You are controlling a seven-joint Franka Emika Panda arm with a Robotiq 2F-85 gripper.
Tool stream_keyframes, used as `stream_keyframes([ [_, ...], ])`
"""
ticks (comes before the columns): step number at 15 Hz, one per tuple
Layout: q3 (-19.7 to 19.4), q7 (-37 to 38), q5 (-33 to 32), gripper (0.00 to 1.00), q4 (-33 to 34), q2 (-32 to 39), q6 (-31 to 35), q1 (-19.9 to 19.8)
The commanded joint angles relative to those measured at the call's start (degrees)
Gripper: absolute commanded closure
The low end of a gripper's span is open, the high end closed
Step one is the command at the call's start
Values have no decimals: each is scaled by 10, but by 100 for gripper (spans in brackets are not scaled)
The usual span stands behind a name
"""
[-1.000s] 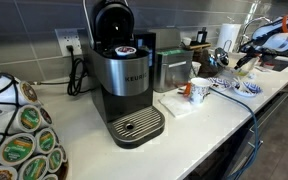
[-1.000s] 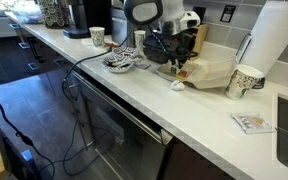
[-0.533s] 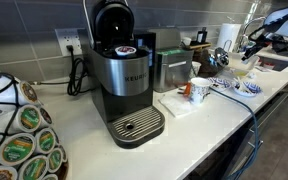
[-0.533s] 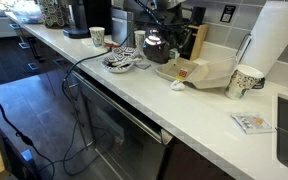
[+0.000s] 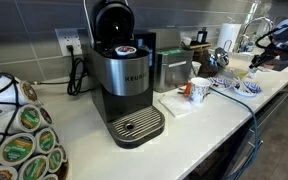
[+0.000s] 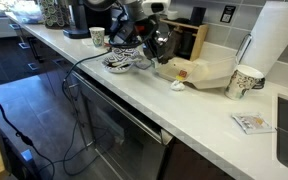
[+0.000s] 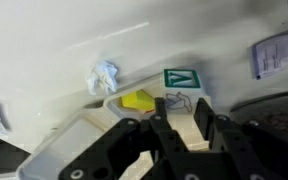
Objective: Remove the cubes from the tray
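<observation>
My gripper has the pale wooden cube (image 7: 191,128) and should carry it from the tray, past the crumpled wrapper, down onto the bare counter, as that spot is clear.
My gripper (image 7: 184,108) is shut on a pale wooden cube (image 7: 191,128) with a green-and-white picture face, held above the counter. A yellow cube (image 7: 137,100) lies in the cream tray (image 7: 69,150) just below and to the left of the fingers. In an exterior view the gripper (image 6: 158,45) hangs raised, to the left of the tray (image 6: 216,72). In an exterior view the gripper (image 5: 268,52) is at the far right end of the counter; the held cube is too small to make out there.
A Keurig machine (image 5: 124,80) and a pod rack (image 5: 19,140) stand at one end of the counter. Mugs (image 5: 197,90) (image 6: 246,80), a paper towel roll (image 6: 279,40), a dish (image 6: 119,62), a crumpled wrapper (image 7: 102,75) and a packet (image 6: 249,122) lie around the tray.
The arm has risen from the tray and shifted a little along the counter, with the gripper tilted and still closed.
</observation>
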Motion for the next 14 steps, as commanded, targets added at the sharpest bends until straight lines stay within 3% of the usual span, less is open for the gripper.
stream_keyframes([
  [1, -15, 62, 34, 91, -103, -17, 117, 9],
  [3, -24, 98, 52, 91, -129, -8, 155, 12],
  [6, -8, 122, 97, 91, -145, -7, 188, -11],
  [7, -1, 125, 107, 41, -145, -7, 197, -17],
  [8, 10, 124, 119, 40, -145, -11, 205, -27],
  [13, 95, 103, 141, 3, -135, -48, 244, -84],
  [14, 121, 99, 138, 0, -132, -61, 248, -99],
])
